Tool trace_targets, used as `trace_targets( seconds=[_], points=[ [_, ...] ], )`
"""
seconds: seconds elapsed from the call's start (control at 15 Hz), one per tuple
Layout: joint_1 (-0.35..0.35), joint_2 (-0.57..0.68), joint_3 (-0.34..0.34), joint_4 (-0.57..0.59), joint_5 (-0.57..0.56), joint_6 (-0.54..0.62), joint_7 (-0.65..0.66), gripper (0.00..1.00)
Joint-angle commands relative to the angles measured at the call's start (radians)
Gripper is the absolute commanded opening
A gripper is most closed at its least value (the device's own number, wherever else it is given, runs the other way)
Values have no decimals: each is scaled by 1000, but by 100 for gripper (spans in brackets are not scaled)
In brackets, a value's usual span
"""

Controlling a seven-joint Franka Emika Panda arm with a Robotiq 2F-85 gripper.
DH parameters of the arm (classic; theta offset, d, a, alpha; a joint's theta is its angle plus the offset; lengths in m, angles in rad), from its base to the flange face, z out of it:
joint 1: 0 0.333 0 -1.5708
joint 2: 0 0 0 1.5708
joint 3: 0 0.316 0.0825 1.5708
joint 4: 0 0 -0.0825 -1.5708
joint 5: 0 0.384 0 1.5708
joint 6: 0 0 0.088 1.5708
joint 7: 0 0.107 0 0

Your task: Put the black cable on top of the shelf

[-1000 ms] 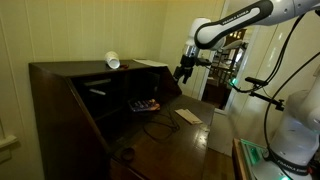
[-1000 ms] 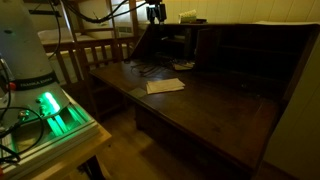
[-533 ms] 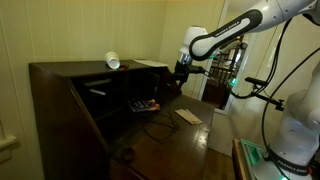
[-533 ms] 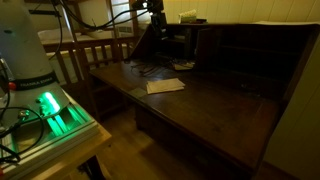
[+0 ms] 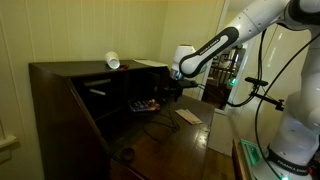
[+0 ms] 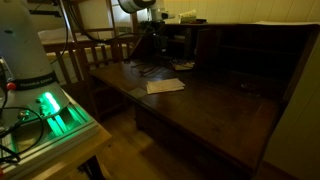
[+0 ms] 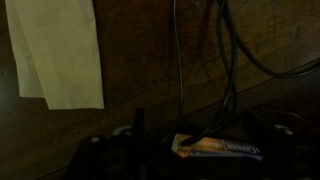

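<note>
I should next lower my open fingers onto the cable strands below, beside the small coloured packet, and close on them.
The black cable (image 5: 155, 126) lies in loose loops on the desk board of the shelf (image 5: 60, 95), a dark brown cabinet. It also shows in an exterior view (image 6: 150, 68) and as thin dark strands in the wrist view (image 7: 180, 50). My gripper (image 5: 168, 90) hangs above the cable, in front of the inner compartments, and it shows in an exterior view (image 6: 157, 30) too. In the wrist view its fingers (image 7: 190, 162) are dim dark shapes set apart with nothing between them. The cable is not touched.
A white paper (image 5: 188, 116) lies on the desk board beside the cable, also in the wrist view (image 7: 60, 50). A paperback book (image 7: 220, 148) lies under the strands. A white cup (image 5: 113, 62) and a paper (image 5: 150, 63) sit on the top board. My arm's green-lit base (image 6: 45, 105) stands nearby.
My arm has come down from the level of the top board and moved in toward the desk board, above the cable. The cable and paper have not moved.
</note>
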Motion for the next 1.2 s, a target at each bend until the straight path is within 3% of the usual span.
trace_targets(
  seconds=[0.0, 0.2, 0.27, 0.33, 1.07, 1.13],
  points=[
    [10, 57, -12, 33, 55, -6, -53, 100],
    [16, 92, -10, 53, 76, -12, -49, 100],
    [5, 83, 6, 53, 128, -32, -100, 100],
    [24, 69, -20, 25, 66, -5, -43, 100],
    [5, 211, -30, 127, 122, -31, -110, 100],
    [5, 224, -31, 138, 123, -34, -111, 75]
  ],
)
